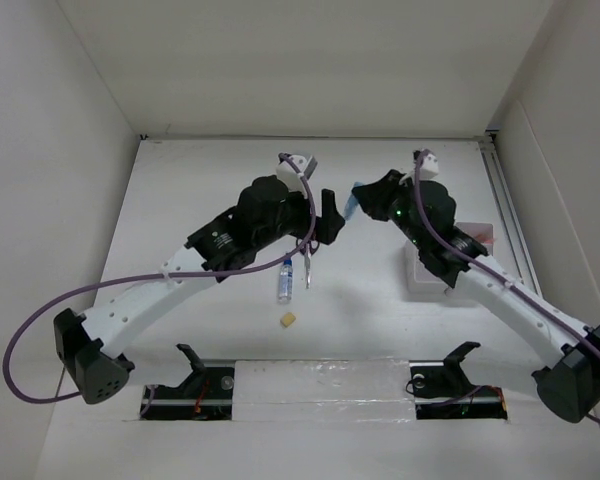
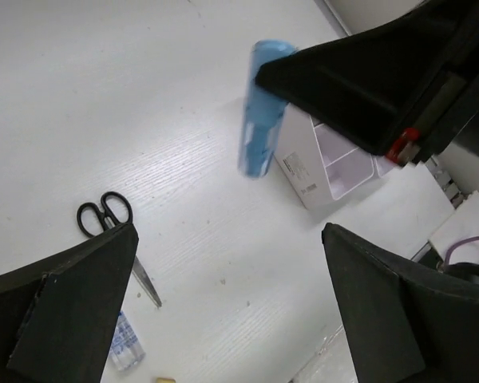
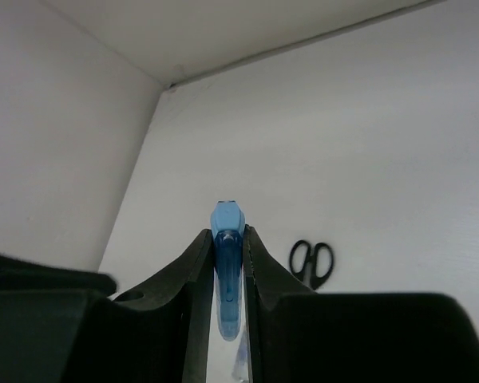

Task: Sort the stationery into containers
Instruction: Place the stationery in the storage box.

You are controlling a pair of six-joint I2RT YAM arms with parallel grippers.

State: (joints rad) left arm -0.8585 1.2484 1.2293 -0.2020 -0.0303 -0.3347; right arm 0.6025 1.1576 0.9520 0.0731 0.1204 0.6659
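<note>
The pinkish container is below my right gripper and to its right in the top view. My right gripper will swing the blue marker [image 1: 354, 194] over the container next, tilt downward and release the marker.
My right gripper [image 3: 227, 234] is shut on a blue marker [image 3: 227, 275] and holds it above the table, its end sticking out past the fingertips. In the top view the marker [image 1: 354, 194] hangs between the two grippers. Just left of it, my left gripper [image 1: 328, 213] is open with nothing between its fingers [image 2: 80, 303]. The left wrist view shows the marker [image 2: 259, 112] in the right gripper's black jaws, above a translucent-white container [image 2: 327, 159]. Black-handled scissors [image 1: 308, 270], a blue-capped glue bottle [image 1: 285, 281] and a small yellow eraser [image 1: 289, 319] lie on the table below my left gripper.
The containers [image 1: 423, 272] sit under my right forearm, with a pinkish one [image 1: 478, 233] on the right. White walls close in the table at the back and on both sides. A metal rail runs along the right edge.
</note>
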